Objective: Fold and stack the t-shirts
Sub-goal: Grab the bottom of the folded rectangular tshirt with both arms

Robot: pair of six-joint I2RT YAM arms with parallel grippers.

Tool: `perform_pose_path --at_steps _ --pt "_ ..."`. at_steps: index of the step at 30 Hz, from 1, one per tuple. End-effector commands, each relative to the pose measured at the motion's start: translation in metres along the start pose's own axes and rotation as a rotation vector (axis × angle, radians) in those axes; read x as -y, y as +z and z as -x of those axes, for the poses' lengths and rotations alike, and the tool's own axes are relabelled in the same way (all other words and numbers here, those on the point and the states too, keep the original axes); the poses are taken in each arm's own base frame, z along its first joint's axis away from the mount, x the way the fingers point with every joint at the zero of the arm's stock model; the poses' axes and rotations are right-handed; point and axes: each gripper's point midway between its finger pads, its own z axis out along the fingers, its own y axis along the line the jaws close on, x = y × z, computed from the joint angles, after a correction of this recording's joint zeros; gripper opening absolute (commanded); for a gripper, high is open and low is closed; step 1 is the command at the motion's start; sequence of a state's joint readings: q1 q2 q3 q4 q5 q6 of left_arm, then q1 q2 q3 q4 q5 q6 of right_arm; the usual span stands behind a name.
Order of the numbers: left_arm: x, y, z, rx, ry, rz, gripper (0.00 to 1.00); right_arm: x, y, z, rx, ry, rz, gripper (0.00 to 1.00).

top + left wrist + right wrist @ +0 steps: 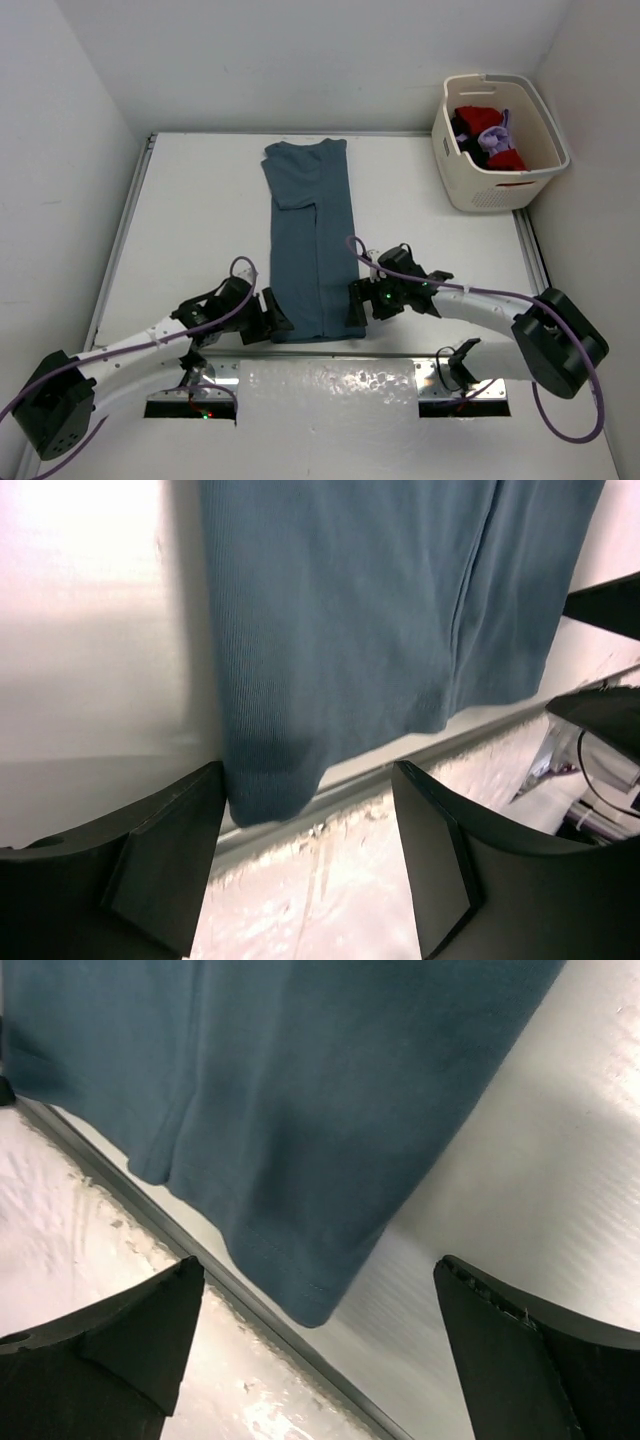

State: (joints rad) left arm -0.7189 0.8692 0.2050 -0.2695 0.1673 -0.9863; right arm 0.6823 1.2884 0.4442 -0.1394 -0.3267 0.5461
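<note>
I need to lower my right gripper next, back toward the metal bar, to close on the t-shirt's hem corner on the basket side.
A teal-blue t-shirt (310,240) lies flat on the white table, folded lengthwise into a long strip, its hem at the near edge. My left gripper (272,317) is open at the strip's near left corner (265,790), which sits between its fingers. My right gripper (356,303) is open at the near right corner (310,1300), with the cloth corner between its fingers (520,1350). Neither holds the cloth. Red, black and lavender shirts (490,135) lie bunched in the basket.
A cream plastic laundry basket (500,190) stands at the far right corner, on the table. White walls close in on three sides. A metal rail (400,755) runs along the table's near edge under the shirt's hem.
</note>
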Motion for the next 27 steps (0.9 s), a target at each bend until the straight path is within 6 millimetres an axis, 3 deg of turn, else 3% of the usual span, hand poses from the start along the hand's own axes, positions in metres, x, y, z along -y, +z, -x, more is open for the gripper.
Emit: perform_pose_path --at_steps 1,5,10,16,19,22,24,27 --pt "-0.053 -0.004 -0.032 -0.105 -0.035 0.196 0.65 0.003 0.004 -0.018 -0.02 0.068 -0.003 0.95" --pt "-0.054 -0.001 -0.035 -0.116 -0.032 0.194 0.54 0.006 0.006 -0.024 -0.031 0.093 -0.011 0.88" --pt "-0.06 -0.001 -0.04 -0.132 -0.035 0.22 0.5 0.006 0.004 -0.033 -0.068 0.112 -0.017 0.8" --pt "-0.061 0.001 -0.041 -0.137 -0.024 0.235 0.28 0.006 0.002 -0.054 -0.137 0.147 -0.008 0.71" --pt "-0.056 0.003 -0.04 -0.132 -0.012 0.217 0.22 0.004 0.005 -0.055 -0.143 0.15 0.01 0.63" --pt "-0.053 0.004 -0.041 -0.133 -0.006 0.208 0.13 0.003 0.006 -0.057 -0.159 0.148 0.007 0.48" --pt "-0.052 0.004 -0.038 -0.124 0.006 0.209 0.12 0.003 0.006 -0.054 -0.148 0.141 0.003 0.43" --pt "-0.042 0.006 -0.031 -0.1 0.032 0.177 0.01 0.007 0.009 -0.048 -0.126 0.128 -0.017 0.32"
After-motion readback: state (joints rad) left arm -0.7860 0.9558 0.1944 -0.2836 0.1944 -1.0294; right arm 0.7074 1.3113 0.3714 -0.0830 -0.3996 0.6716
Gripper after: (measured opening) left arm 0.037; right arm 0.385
